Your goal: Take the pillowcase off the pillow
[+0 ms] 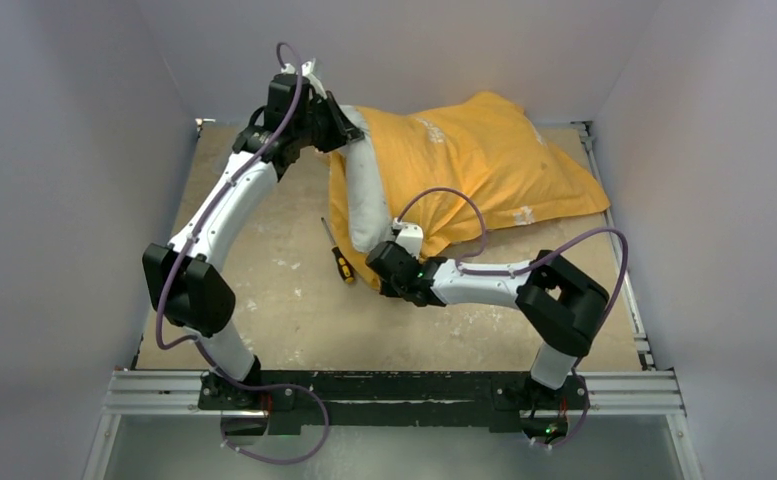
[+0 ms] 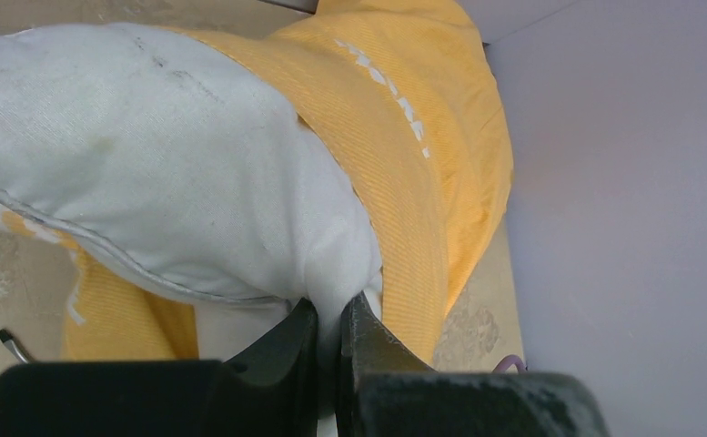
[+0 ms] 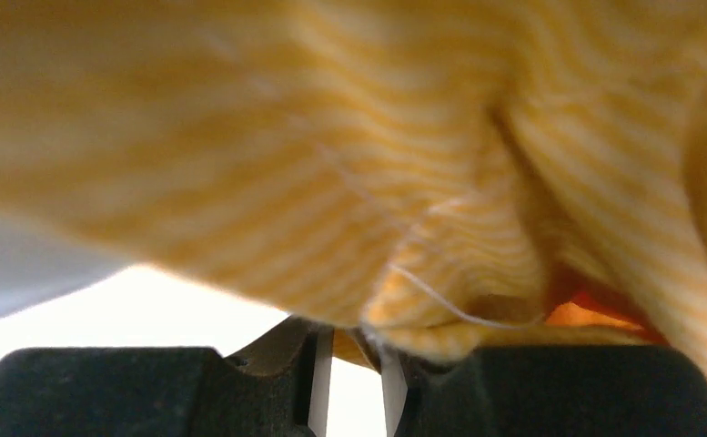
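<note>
The left gripper should pull the pinched corner of the pillow back over the bare tabletop (image 1: 302,236) beside the screwdriver and let it go, because the pillowcase (image 1: 484,160) still covers most of the pillow.
The orange-yellow pillowcase (image 1: 484,160) lies at the back of the table with the white pillow (image 1: 366,195) sticking out of its left, open end. My left gripper (image 1: 347,125) is at the pillow's far left corner, and in the left wrist view it (image 2: 336,314) is shut on a pinch of the white pillow (image 2: 167,164), beside the pillowcase (image 2: 413,182) edge. My right gripper (image 1: 382,262) is at the near left corner of the pillowcase. In the right wrist view it (image 3: 357,344) is nearly closed, with the pillowcase (image 3: 331,164) hem between its tips.
A screwdriver (image 1: 339,255) with a yellow-and-black handle lies on the table just left of the right gripper. Grey walls (image 1: 664,90) enclose the table on three sides, close behind and right of the pillow. A metal rail (image 1: 394,390) runs along the near edge.
</note>
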Controlling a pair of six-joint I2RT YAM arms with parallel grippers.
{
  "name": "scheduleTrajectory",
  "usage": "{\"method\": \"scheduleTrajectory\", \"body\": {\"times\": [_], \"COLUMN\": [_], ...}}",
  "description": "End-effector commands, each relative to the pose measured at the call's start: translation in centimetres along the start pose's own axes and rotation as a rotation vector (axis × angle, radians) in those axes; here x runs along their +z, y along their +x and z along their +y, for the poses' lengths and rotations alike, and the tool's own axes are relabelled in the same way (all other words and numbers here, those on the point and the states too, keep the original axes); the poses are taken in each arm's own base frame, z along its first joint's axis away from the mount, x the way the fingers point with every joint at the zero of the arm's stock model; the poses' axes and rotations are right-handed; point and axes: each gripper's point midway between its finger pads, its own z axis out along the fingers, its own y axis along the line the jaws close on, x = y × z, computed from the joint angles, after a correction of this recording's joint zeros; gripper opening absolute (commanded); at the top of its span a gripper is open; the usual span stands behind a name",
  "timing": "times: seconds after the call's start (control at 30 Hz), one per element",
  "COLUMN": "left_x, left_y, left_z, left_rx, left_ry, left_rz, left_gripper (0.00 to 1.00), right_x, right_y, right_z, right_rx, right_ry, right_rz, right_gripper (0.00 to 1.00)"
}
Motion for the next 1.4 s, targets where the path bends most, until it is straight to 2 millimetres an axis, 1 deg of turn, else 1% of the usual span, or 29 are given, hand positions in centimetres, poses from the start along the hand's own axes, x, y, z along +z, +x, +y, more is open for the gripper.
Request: {"method": "scheduleTrajectory", "body": {"times": [0.0, 0.07, 0.13, 0.27, 0.33, 0.4, 0.47, 0.53, 0.57, 0.67, 0.7, 0.73, 0.8, 0.87, 0.93, 1.0, 1.03, 1.07, 1.1, 1.13, 1.17, 1.23, 1.3, 1.37], "left_x": [-3.8, -4.2, -4.6, -5.0, -5.6, -5.9, -6.3, -6.6, -6.8, -7.5, -7.8, -8.1, -8.7, -9.1, -9.4, -9.6, -9.7, -9.8, -9.7, -9.7, -9.7, -9.7, -9.7, -9.6], "left_y": [-8.2, -7.2, -6.0, -2.4, -0.8, 0.9, 2.7, 4.5, 5.4, 8.6, 10.0, 11.0, 12.9, 14.5, 15.8, 16.5, 16.6, 16.6, 16.5, 16.4, 16.1, 15.5, 15.0, 15.0], "left_z": [-4.3, -4.2, -3.6, -2.3, -1.9, -1.0, 0.1, 1.2, 1.7, 3.7, 4.6, 5.2, 6.4, 7.7, 8.6, 9.1, 9.2, 9.1, 9.1, 9.2, 9.3, 9.9, 10.6, 11.0], "left_rx": [0.043, 0.047, 0.052, 0.060, 0.061, 0.057, 0.050, 0.042, 0.041, 0.025, 0.019, 0.014, 0.007, 0.006, 0.004, -0.003, -0.005, -0.005, 0.001, 0.007, 0.017, 0.040, 0.059, 0.065], "left_ry": [0.135, 0.145, 0.140, 0.152, 0.160, 0.149, 0.140, 0.129, 0.121, 0.093, 0.080, 0.070, 0.051, 0.023, 0.006, -0.001, 0.001, 0.002, 0.001, -0.003, -0.014, -0.055, -0.097, -0.112], "left_rz": [-0.251, -0.233, -0.207, -0.121, -0.094, -0.071, -0.044, -0.016, -0.004, 0.044, 0.067, 0.082, 0.111, 0.137, 0.157, 0.165, 0.165, 0.164, 0.162, 0.158, 0.151, 0.133, 0.114, 0.108], "left_gripper": [0.00, 0.00, 0.00, 0.00, 0.00, 0.00, 0.00, 0.00, 0.00, 0.00, 0.00, 0.00, 0.00, 0.00, 0.00, 0.00, 0.00, 0.00, 0.00, 0.00, 0.00, 0.00, 0.00, 0.00], "right_x": [-0.7, -1.2, -2.2, -4.9, -6.3, -7.7, -9.2, -11.0, -12.5, -16.0, -17.1, -17.8, -18.9, -19.0, -17.9, -16.4, -15.4, -15.0, -15.1, -15.9, -17.3, -20.7, -24.1, -25.8], "right_y": [3.1, 2.0, 0.4, -3.7, -5.5, -7.5, -9.3, -10.9, -11.9, -14.0, -14.7, -15.3, -16.3, -16.8, -16.2, -14.7, -13.9, -13.8, -13.6, -13.3, -13.3, -13.3, -13.4, -13.6], "right_z": [-3.3, -3.4, -2.9, -2.4, -2.1, -1.6, -1.0, -0.3, 0.1, 1.5, 2.1, 2.4, 3.1, 3.5, 4.2, 5.3, 5.2, 5.3, 5.7, 6.5, 7.1, 8.1, 8.3, 8.1], "right_rx": [0.061, 0.107, 0.148, 0.233, 0.264, 0.266, 0.263, 0.266, 0.276, 0.254, 0.243, 0.227, 0.207, 0.176, 0.087, -0.065, -0.080, -0.082, -0.107, -0.129, -0.148, -0.189, -0.212, -0.218], "right_ry": [0.106, 0.118, 0.109, 0.097, 0.087, 0.056, 0.010, -0.054, -0.101, -0.246, -0.293, -0.322, -0.355, -0.356, -0.357, -0.379, -0.353, -0.340, -0.368, -0.436, -0.509, -0.664, -0.785, -0.823], "right_rz": [0.098, 0.066, 0.022, -0.085, -0.135, -0.193, -0.244, -0.288, -0.313, -0.361, -0.384, -0.403, -0.431, -0.443, -0.428, -0.387, -0.344, -0.337, -0.339, -0.337, -0.346, -0.374, -0.401, -0.414], "right_gripper": [0.28, 0.29, 0.31, 0.39, 0.46, 0.54, 0.60, 0.73, 0.77, 0.92, 0.96, 0.97, 0.98, 0.97, 0.98, 0.99, 0.99, 0.99, 0.99, 0.99, 0.99, 0.99, 0.99, 0.99]}}
